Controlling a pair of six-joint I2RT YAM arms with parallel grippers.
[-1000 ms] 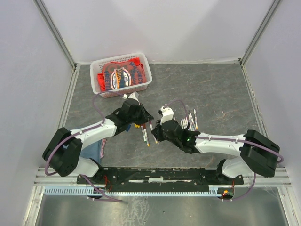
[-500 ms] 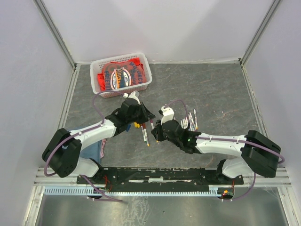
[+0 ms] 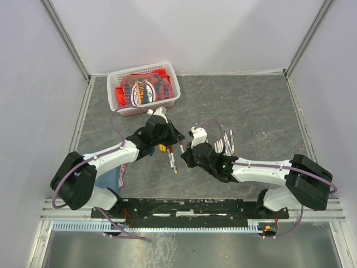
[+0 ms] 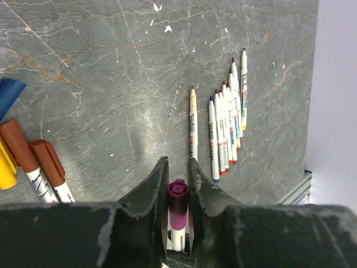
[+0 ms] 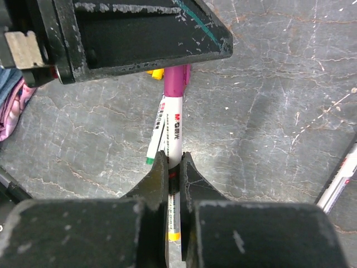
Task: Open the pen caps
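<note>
My right gripper draws the pen's body off its cap, to the right in the top view, and down into the bare table gap next, since uncapped pens are on either side.
A purple pen cap is pinched in my left gripper, end-on in the left wrist view. The cap still sits on its white barrel, and my right gripper is shut on that barrel just below. From above, the two grippers face each other at mid-table, left gripper and right gripper, with the pen bridging them. Two brown-capped pens and a yellow cap lie on the table to the left.
A row of several uncapped white pens lies right of the grippers. More pens lie under the held one. A white basket with a red printed cloth stands at the back left. A blue cloth lies by the left arm's base.
The right gripper has closed on the pen barrel. Both arms have barely shifted, and the left gripper keeps its hold on the purple cap.
</note>
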